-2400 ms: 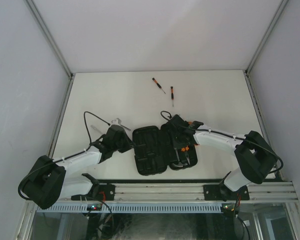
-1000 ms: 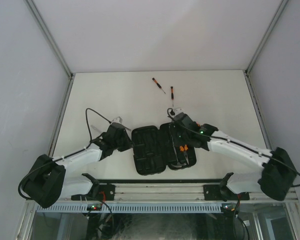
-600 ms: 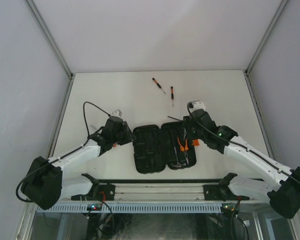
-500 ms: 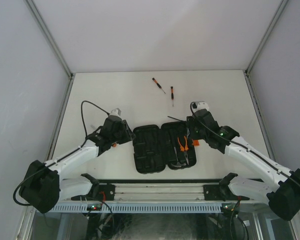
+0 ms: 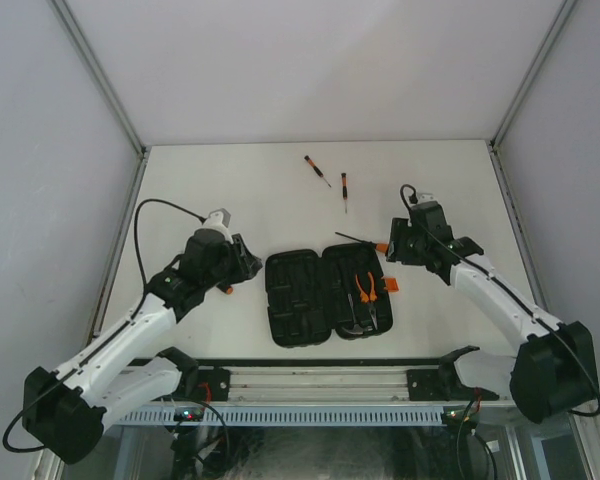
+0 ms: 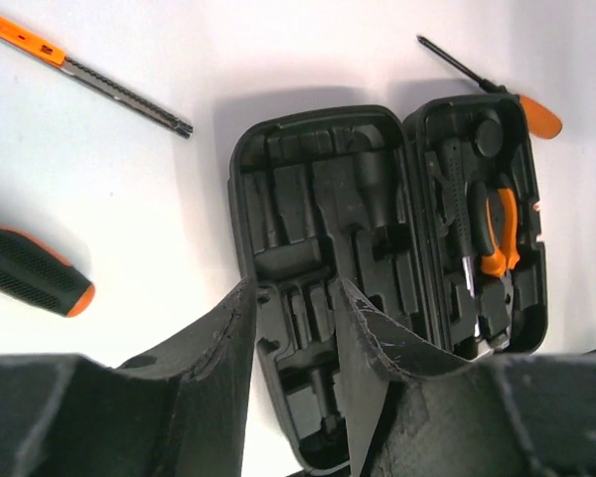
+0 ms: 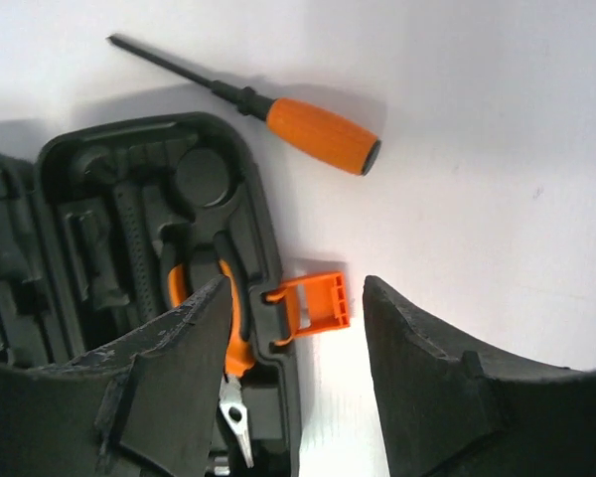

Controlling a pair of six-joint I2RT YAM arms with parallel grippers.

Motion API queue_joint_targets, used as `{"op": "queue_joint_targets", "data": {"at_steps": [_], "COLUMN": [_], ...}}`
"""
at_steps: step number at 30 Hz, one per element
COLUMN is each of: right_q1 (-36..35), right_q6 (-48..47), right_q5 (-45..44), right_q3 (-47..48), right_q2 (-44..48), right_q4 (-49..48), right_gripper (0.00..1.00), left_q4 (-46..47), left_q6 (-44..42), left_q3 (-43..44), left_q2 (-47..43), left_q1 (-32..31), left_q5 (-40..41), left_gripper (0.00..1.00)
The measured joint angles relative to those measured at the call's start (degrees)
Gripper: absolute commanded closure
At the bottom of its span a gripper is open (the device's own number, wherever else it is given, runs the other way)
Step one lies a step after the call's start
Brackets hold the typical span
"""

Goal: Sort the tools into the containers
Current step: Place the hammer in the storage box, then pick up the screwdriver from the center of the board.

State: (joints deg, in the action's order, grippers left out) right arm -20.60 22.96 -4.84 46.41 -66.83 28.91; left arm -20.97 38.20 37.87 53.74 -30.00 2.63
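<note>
I will next move my right gripper down and outward beyond the orange latch (image 7: pixel 313 303) onto the screwdriver's orange handle (image 7: pixel 323 136), because that handle is below and outward of the gripper's open fingers.
The black tool case (image 5: pixel 298 300) lies open and flat near the table's front, its orange latch (image 7: pixel 313 303) sticking out on the right. A pair of pliers (image 5: pixel 365 290) with orange handles sits in its right half (image 6: pixel 482 229). An orange-handled screwdriver (image 7: pixel 318 134) lies just beyond the case. Two small screwdrivers (image 5: pixel 317 170) (image 5: pixel 344 190) lie farther back. My left gripper (image 6: pixel 293 285) hovers open over the case's left edge, holding nothing. Above the latch, my right gripper (image 7: pixel 296 288) is open and holds nothing.
Left of the case lie a thin tool with an orange handle (image 6: pixel 79 65) and a thick black-and-orange handle (image 6: pixel 30 268). Grey walls close in the table (image 5: pixel 230 190) on three sides, and a metal rail (image 5: pixel 380 385) runs along the front.
Both grippers have opened and drawn back from the case, the left toward the left, the right toward the right and rear. The case now lies fully uncovered.
</note>
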Motion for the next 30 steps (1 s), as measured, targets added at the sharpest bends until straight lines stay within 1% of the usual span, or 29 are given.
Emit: {"op": "queue_joint_targets", "data": {"at_steps": [3,6,11,14,23,30], "right_q1": [2.89,4.39,4.87,4.85,4.85,4.72], "right_q6": [-0.98,-2.75,-6.01,-8.24,-14.45,-16.59], "right_q5": [1.95,3.04,4.07,4.09,4.17,5.51], "right_q3": [0.55,3.41,11.15,14.29,20.31,21.97], "right_q2": [-4.13,-9.88,-20.17,-24.41,-31.52,-34.82], "right_q4": [-0.92,-0.87,-0.24,0.37,4.37,6.84], "right_gripper": [0.44,0.44,0.44,0.44,0.45,0.47], "left_q4": [-2.91,-5.27,-7.98,-8.79,-10.1,-10.12], "left_q6": [-1.53,-2.86,-4.39,-4.52,-4.85,-4.85], "left_q3": [0.76,1.4,1.68,1.68,1.68,1.68], "left_q2": [-2.01,-3.69,-5.55,-5.66,-5.77,-5.46], "left_q1": [0.04,0.11,0.31,0.48,0.66,0.94], "left_q5": [0.15,0.26,0.81,0.85,0.83,0.68], "left_gripper": [0.59,0.59,0.59,0.59,0.58,0.59]}}
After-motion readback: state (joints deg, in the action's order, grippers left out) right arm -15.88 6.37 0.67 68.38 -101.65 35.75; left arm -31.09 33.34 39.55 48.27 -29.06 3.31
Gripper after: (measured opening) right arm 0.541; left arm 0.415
